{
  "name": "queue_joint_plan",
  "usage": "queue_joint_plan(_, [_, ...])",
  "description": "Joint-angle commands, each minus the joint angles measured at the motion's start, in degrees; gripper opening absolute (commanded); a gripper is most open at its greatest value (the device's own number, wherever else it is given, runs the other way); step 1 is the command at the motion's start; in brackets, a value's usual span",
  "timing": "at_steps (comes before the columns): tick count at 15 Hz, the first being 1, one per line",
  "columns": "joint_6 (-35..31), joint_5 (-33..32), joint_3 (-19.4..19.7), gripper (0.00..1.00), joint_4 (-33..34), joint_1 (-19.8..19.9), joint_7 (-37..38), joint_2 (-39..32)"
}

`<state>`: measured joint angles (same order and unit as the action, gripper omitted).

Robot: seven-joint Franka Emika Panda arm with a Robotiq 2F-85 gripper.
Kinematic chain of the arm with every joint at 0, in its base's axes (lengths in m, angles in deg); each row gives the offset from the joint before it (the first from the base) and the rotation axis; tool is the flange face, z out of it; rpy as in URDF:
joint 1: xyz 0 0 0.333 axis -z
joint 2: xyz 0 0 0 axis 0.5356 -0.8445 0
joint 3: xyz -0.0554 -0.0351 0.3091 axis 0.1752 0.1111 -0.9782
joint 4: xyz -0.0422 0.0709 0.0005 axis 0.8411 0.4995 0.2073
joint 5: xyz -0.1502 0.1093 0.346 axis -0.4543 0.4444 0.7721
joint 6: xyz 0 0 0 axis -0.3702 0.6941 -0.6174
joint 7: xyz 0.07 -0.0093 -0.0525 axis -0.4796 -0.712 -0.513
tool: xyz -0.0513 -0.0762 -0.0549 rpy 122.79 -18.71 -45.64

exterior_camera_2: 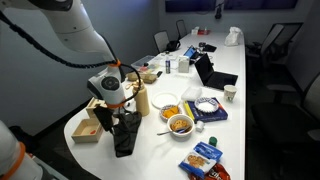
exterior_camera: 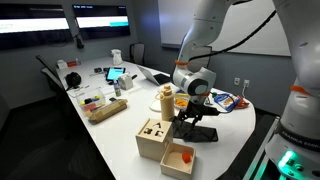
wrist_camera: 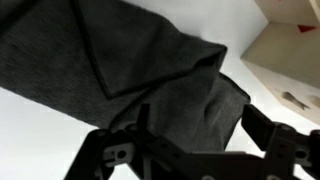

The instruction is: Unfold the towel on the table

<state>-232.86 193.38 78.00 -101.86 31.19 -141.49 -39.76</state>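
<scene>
The diagonal flap's edge (exterior_camera_2: 121,123) (wrist_camera: 154,84) lies on top of the towel's lower layer, so my gripper will next move away from the wooden boxes and onto that edge to pinch it.
A dark grey towel lies folded on the white table, in both exterior views (exterior_camera: 196,132) (exterior_camera_2: 125,142) and filling the wrist view (wrist_camera: 110,60). One folded flap runs diagonally across it, and a raised fold sits near its edge. My gripper (wrist_camera: 200,130) is low over the towel, with its fingers wide apart on either side of that raised fold. It is open, and nothing is pinched. It also shows in both exterior views (exterior_camera: 192,112) (exterior_camera_2: 122,116), right above the towel.
Light wooden boxes (exterior_camera: 155,138) (exterior_camera_2: 88,128) stand right beside the towel; one corner shows in the wrist view (wrist_camera: 285,50). Bowls of food (exterior_camera_2: 180,124), snack bags (exterior_camera_2: 205,158), a beige bottle (exterior_camera: 167,98) and a laptop (exterior_camera_2: 212,72) lie farther along. The table edge (exterior_camera: 230,140) is close.
</scene>
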Motion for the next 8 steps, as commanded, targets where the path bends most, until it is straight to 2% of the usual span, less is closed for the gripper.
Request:
queue_joint_plan(1, [-3.52, -7.50, -3.54, 1.00, -7.67, 1.81, 10.74, 3.86])
queue_joint_plan(4, [-4.75, -12.08, -4.13, 1.00, -9.83, 2.35, 17.38, 3.42])
queue_joint_plan(8, [-5.19, -15.49, -2.99, 1.00, -8.55, 2.39, 23.39, 2.90])
